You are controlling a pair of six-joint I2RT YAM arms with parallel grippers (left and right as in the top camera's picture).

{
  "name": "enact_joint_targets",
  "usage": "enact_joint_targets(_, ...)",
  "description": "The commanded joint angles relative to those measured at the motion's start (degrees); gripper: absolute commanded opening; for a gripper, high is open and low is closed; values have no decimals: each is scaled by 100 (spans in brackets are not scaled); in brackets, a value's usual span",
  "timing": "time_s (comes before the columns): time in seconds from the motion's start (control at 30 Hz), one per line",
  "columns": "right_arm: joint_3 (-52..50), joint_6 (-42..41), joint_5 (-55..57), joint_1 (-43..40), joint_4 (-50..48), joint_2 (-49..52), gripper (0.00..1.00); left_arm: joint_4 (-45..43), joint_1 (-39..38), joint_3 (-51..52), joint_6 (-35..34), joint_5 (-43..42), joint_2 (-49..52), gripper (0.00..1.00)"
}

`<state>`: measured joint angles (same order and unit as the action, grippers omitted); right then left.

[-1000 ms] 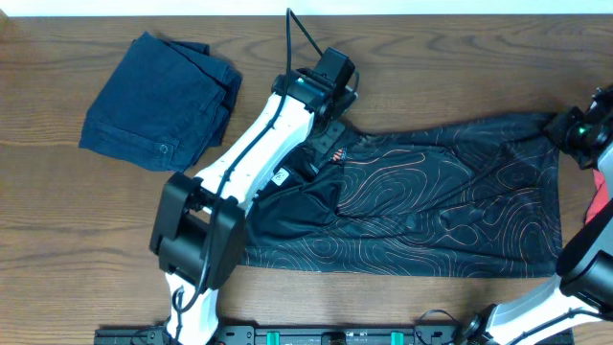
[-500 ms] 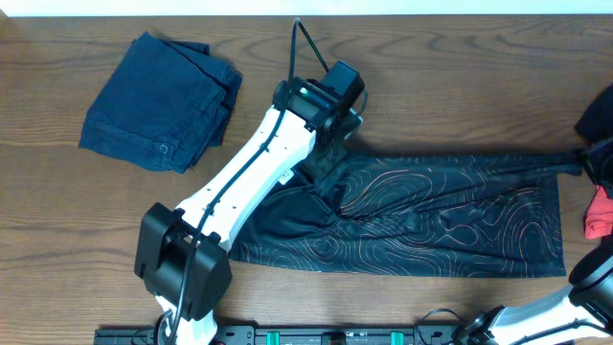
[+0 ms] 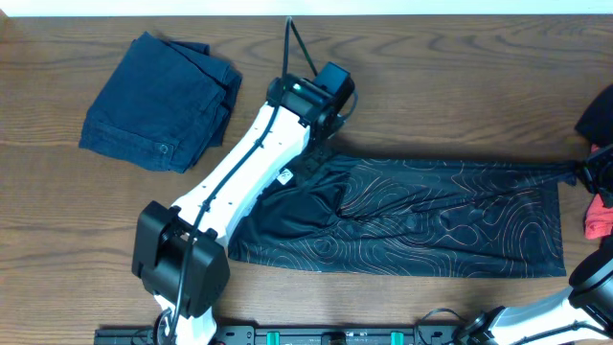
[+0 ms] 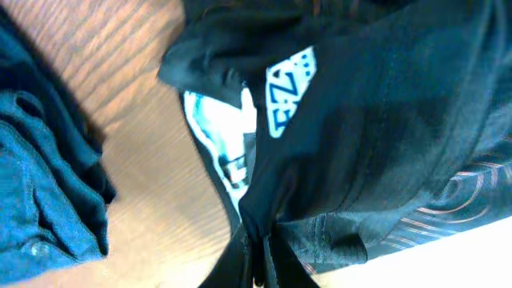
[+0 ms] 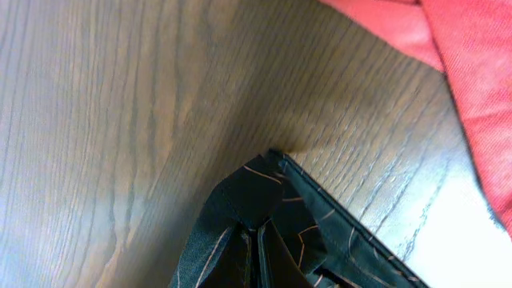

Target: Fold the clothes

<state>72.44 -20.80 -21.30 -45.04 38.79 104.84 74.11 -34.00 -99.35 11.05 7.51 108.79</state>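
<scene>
The left gripper draws its pinched edge slightly back toward my base next and releases the cloth (image 3: pixel 249 257) (image 4: pixel 346 258) there, since most of it already lies spread out on the table.
The black jersey (image 3: pixel 431 216) with thin orange contour lines lies stretched out wide across the table's middle and right. My left gripper (image 3: pixel 321 129) is shut on its upper left edge; the left wrist view shows the fingers (image 4: pixel 260 268) pinching black cloth (image 4: pixel 384 120) with white lettering. My right gripper (image 3: pixel 589 172) is shut on the jersey's upper right corner at the table's right edge; the right wrist view shows the fingers (image 5: pixel 256 256) clamped on a hemmed corner (image 5: pixel 264 192). The cloth is pulled taut between both grippers.
A folded navy denim garment (image 3: pixel 158 101) with a button lies at the back left, also in the left wrist view (image 4: pixel 40 176). A red garment (image 3: pixel 599 211) sits at the right edge, and shows in the right wrist view (image 5: pixel 456 56). Bare wood lies along the front.
Both grippers have pulled apart with the jersey. Its top edge has dropped and straightened, so the cloth now lies flatter and longer. My left gripper shifted slightly left.
</scene>
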Motion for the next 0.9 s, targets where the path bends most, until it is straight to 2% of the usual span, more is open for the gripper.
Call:
enact_joint_targets(0.0,7,28,240,-66,9,-125,1,275,221,-68,-129,514,-20,6)
enact_joint_targets(0.23,7,17,334,-66,855,-125,1,654,234,-68,-258,79,-20,6)
enact_joint_targets(0.4,7,-120,955,-83,1143,-125,10,809,232,-61,-256,-195,-20,9)
enact_joint_targets(0.6,7,-151,1196,-142,1510,-125,5,1014,232,-61,-260,-273,-20,10)
enact_joint_targets(0.67,7,-153,1137,-144,1554,-125,7,1014,232,-61,-258,-407,-20,17)
enact_joint_targets(0.77,4,-83,546,-85,1589,-122,20,955,232,-61,-258,-579,-20,25)
enact_joint_targets(0.87,-15,229,-94,101,1567,-122,27,866,232,-61,-258,-584,-20,34)
